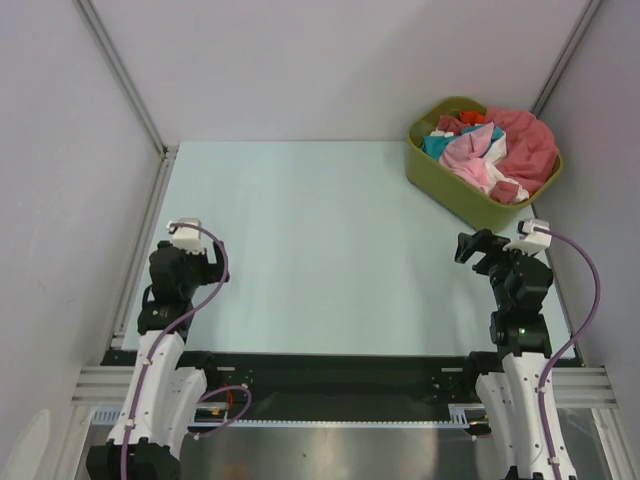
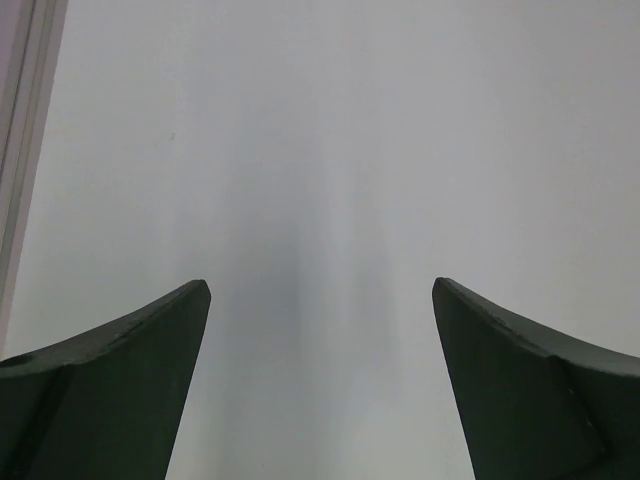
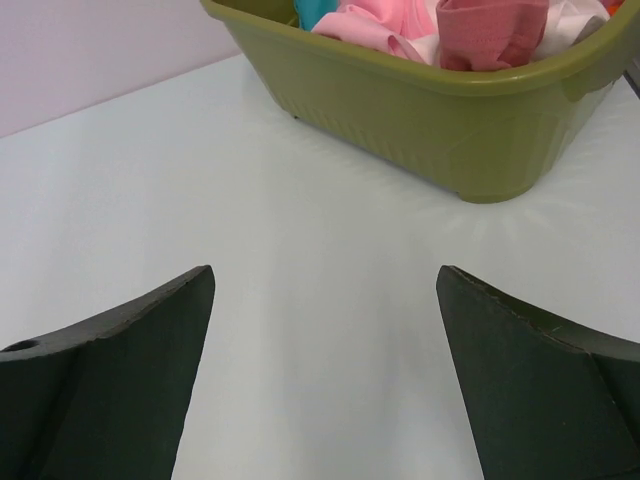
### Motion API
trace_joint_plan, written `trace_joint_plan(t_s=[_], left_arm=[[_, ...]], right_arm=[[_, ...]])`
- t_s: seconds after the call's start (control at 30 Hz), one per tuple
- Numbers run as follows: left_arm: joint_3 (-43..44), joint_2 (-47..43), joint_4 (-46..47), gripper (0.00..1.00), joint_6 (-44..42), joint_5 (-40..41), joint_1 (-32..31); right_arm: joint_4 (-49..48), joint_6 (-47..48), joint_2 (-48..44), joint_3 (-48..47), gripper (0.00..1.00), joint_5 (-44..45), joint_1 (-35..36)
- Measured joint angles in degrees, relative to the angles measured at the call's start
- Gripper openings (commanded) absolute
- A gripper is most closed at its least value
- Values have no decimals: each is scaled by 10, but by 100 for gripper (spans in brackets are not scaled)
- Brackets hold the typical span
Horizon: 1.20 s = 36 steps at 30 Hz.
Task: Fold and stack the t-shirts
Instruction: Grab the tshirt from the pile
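My right gripper is across the tub's side from the light pink cloth [image 1: 473, 166] [image 3: 394, 17], so it should rise outward over the tub's near rim and then go down onto the cloth.
The t-shirts [image 1: 495, 150] lie crumpled in a heap in the olive-green tub [image 1: 455, 190] at the back right: light pink, teal, white, coral-red and orange cloth. The heap also shows in the right wrist view [image 3: 440, 25], with the tub's wall [image 3: 420, 110] in front of it. My right gripper [image 1: 478, 245] is open and empty, near the table's front right, short of the tub; its jaws stand wide apart over bare table [image 3: 322, 285]. My left gripper [image 1: 205, 258] is open and empty at the front left, over bare table [image 2: 320, 285].
The pale table [image 1: 320, 240] is walled by grey panels at the back and both sides. A metal rail [image 1: 150, 230] runs along the left edge. The arm bases stand on a black strip at the near edge.
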State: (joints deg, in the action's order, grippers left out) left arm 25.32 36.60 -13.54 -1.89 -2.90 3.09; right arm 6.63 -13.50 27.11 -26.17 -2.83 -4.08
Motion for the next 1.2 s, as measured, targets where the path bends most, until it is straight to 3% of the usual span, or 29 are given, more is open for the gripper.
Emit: trace_joint_plan(t_s=[0.17,0.4,0.5,0.6,0.7,0.77,0.83,0.97,1.1,1.17,1.2], left_arm=[[40,-1,-27,100,-40,-78,0],[102,53,-49,100,-137,-144,-2],[243,184,-120,100,-162,-156,-2],[434,351,-200,100,-184,-187,-2],[618,514,-283,100,-189,-211,-2],[676,577,-311,100,-183,-216,-2],[691,608,-323,100,-170,-218,-2],[668,613,-317,100,-145,-224,-4],[642,610,-288,100,-123,-223,-6],[636,610,-278,100,-115,-217,-7],[636,610,-275,100,-111,-214,-7]], right_arm=[[30,-3,49,-90,100,0,0],[80,32,294,-421,100,-5,-23],[91,34,417,-555,100,-20,-61],[94,31,507,-604,97,-19,-90],[117,31,604,-635,86,-9,-104],[150,29,682,-690,80,-14,-104],[177,28,753,-747,71,-23,-101],[247,23,871,-856,70,-36,-91],[292,27,913,-876,67,-39,-71],[307,29,919,-876,63,-38,-58],[314,29,921,-876,55,-36,-52]])
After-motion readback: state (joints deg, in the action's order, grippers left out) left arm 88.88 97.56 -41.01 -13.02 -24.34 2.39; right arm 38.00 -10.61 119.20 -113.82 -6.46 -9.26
